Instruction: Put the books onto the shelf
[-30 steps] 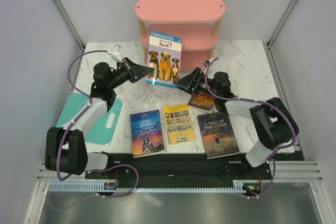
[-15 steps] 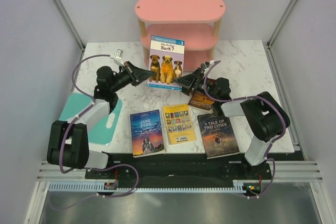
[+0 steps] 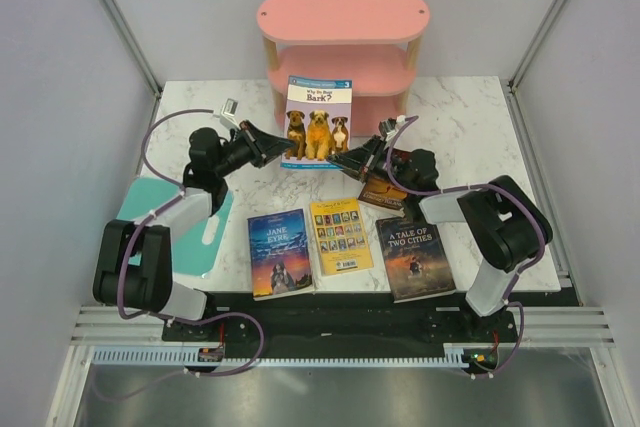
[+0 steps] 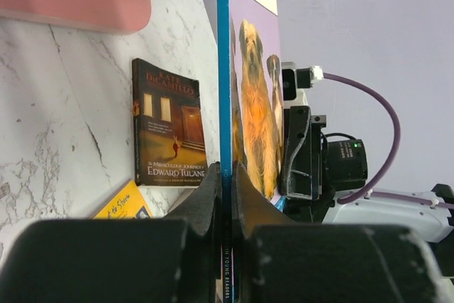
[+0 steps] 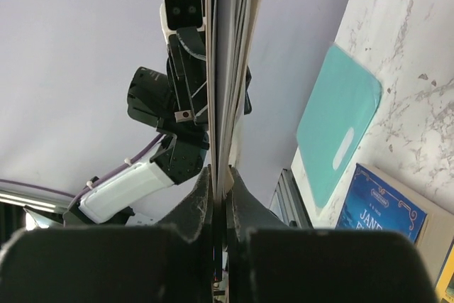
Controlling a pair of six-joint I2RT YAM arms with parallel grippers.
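Observation:
The shelf's top level is a bare board, so the robot's right gripper should next lift the picture book, carry it outward, lower it onto that board and then let it go.
The light picture book with dogs stands upright above the table, just in front of the pink shelf. My left gripper is shut on its lower left edge; the left wrist view shows the gripper pinching the blue spine. My right gripper is shut on the lower right edge, clamping the pages in the right wrist view. Jane Eyre, the yellow book and A Tale of Two Cities lie flat at the front. The brown-orange book lies partly under my right arm.
A flat teal board with a handle hole lies at the left under my left arm. Enclosure walls stand close on both sides of the marble table. The shelf's lower tiers are partly hidden behind the held book.
My right gripper moved up to the picture book's right edge and shut on it. The left gripper carried the book slightly to the right, still holding it.

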